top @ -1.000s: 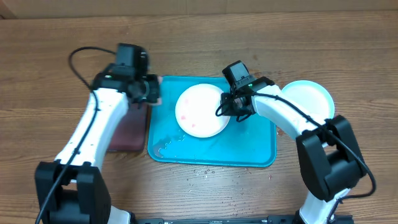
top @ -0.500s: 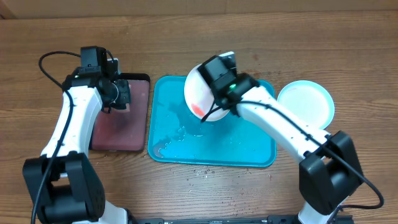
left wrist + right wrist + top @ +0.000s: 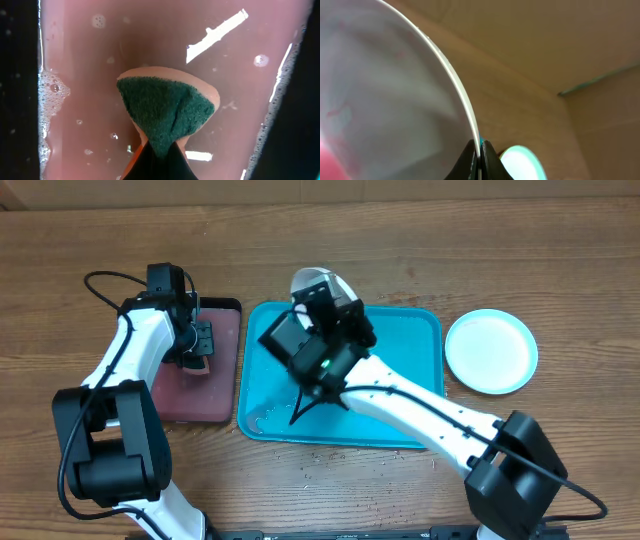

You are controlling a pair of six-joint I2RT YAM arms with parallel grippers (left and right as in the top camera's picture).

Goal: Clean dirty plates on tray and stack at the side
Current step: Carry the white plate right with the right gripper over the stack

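Note:
The tilted plate goes right in the overhead view in my right gripper next, then flat down onto the light blue plate (image 3: pixel 490 350) (image 3: pixel 521 164) already beside the tray.
My right gripper (image 3: pixel 479 150) is shut on the rim of the white plate (image 3: pixel 385 90), which has pink-red smears. It holds the plate tilted on edge above the back of the turquoise tray (image 3: pixel 400 360); overhead, the plate (image 3: pixel 318 283) shows behind the raised wrist. The light blue plate (image 3: pixel 490 350) lies on the table right of the tray and also shows in the right wrist view (image 3: pixel 520 161). My left gripper (image 3: pixel 160 152) is shut on a green-and-pink sponge (image 3: pixel 167 112). The yellow-green plate is out of view.
The sponge hangs over the black-rimmed pinkish tray (image 3: pixel 190 395) left of the turquoise tray; it holds soapy pink water (image 3: pixel 90 60). Water droplets lie on the turquoise tray's front left (image 3: pixel 265 415) and on the wood in front of it.
My right arm has lifted the white plate off the turquoise tray and tipped it on edge. My left gripper has moved from the turquoise tray's left rim to over the pinkish tray.

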